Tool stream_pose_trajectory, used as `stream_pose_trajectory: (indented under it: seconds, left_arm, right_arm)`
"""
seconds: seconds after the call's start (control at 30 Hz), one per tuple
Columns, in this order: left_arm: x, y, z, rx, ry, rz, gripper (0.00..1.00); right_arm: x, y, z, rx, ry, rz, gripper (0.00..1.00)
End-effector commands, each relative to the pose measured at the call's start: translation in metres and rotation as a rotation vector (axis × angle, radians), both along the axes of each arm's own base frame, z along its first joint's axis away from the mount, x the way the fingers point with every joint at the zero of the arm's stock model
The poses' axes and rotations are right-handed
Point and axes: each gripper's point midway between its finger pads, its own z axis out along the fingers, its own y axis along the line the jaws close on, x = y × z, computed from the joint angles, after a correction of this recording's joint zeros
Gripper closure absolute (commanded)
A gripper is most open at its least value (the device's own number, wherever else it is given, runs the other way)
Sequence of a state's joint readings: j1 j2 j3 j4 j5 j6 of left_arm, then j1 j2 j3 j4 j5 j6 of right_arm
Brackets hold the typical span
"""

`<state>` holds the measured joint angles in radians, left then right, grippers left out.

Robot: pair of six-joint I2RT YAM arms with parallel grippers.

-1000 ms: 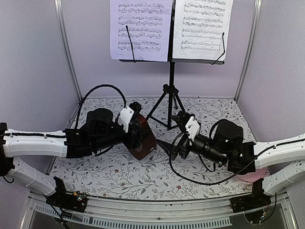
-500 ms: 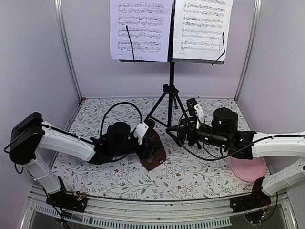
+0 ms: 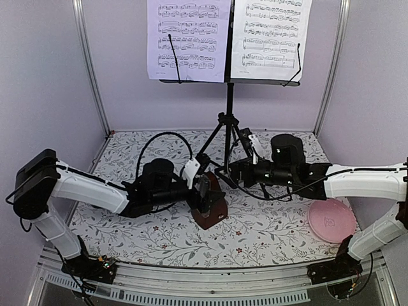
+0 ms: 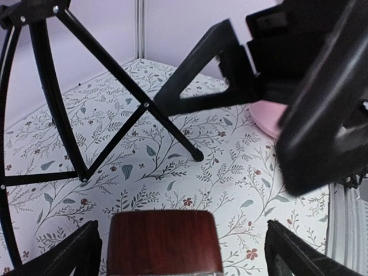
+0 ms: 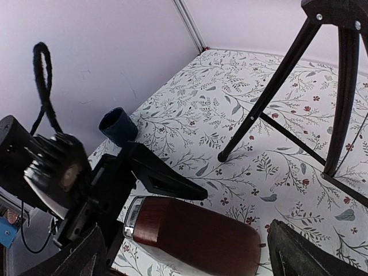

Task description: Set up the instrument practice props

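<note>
I should move my left gripper to the left in the top view next, onto the metronome's clear end, and close it, because the open fingers still leave gaps at the sides.
The black tripod music stand (image 3: pixel 229 95) stands at the back. Two white sheets of printed music (image 3: pixel 188 38) (image 3: pixel 271 32) rest on its desk. The dark-red wooden metronome (image 3: pixel 210 205) is on the floral cloth in front of the tripod and seems to lie on its side. My left gripper (image 3: pixel 204 189) is open. Its fingers straddle the metronome (image 4: pixel 164 241) with gaps on both sides. My right gripper (image 3: pixel 227 172) is open and empty. It hovers just right of the metronome (image 5: pixel 195 236), by a tripod leg (image 5: pixel 270 92).
A pink plate (image 3: pixel 331 220) lies at the front right. A dark blue mug (image 5: pixel 118 126) stands by the left wall behind my left arm. Tripod legs (image 4: pixel 115 75) spread across the middle back. Lilac walls close in the left, right and back.
My left gripper has opened and let go of the metronome, which now rests on the cloth. My right arm has swung left and back toward the tripod, uncovering the pink plate.
</note>
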<state>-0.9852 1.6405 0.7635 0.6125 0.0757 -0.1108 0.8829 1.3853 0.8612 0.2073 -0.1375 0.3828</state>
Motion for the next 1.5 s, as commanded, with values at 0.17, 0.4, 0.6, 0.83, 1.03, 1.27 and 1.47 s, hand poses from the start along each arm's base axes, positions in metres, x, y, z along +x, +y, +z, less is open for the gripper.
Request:
stream_pose_trajectory:
  seconds: [0.17, 0.4, 0.6, 0.83, 1.03, 1.27, 1.47]
  left_arm:
    - [-0.013, 0.028, 0.040, -0.075, -0.083, -0.047, 0.04]
    - [-0.011, 0.030, 0.033, -0.062, -0.083, -0.072, 0.19]
    - [-0.005, 0.027, 0.033, -0.064, -0.084, -0.063, 0.30]
    - [0.000, 0.028, 0.028, -0.067, -0.070, -0.053, 0.37]
    - [0.001, 0.029, 0.031, -0.087, -0.078, -0.050, 0.51]
    - [-0.008, 0.038, 0.028, -0.100, -0.081, -0.061, 0.64]
    - [-0.015, 0.045, 0.021, -0.102, -0.087, -0.068, 0.71]
  right_arm:
    - [0.010, 0.013, -0.014, -0.026, 0.108, -0.004, 0.01]
    - [0.020, 0.019, -0.026, -0.035, 0.173, -0.044, 0.00]
    - [0.023, 0.019, -0.035, -0.033, 0.230, -0.051, 0.02]
    - [0.017, 0.018, -0.047, -0.038, 0.281, -0.035, 0.03]
    - [0.015, 0.016, -0.061, -0.062, 0.312, -0.040, 0.05]
    - [0.013, 0.007, -0.096, -0.143, 0.346, -0.067, 0.05]
    - [0.010, -0.003, -0.124, -0.213, 0.364, -0.084, 0.05]
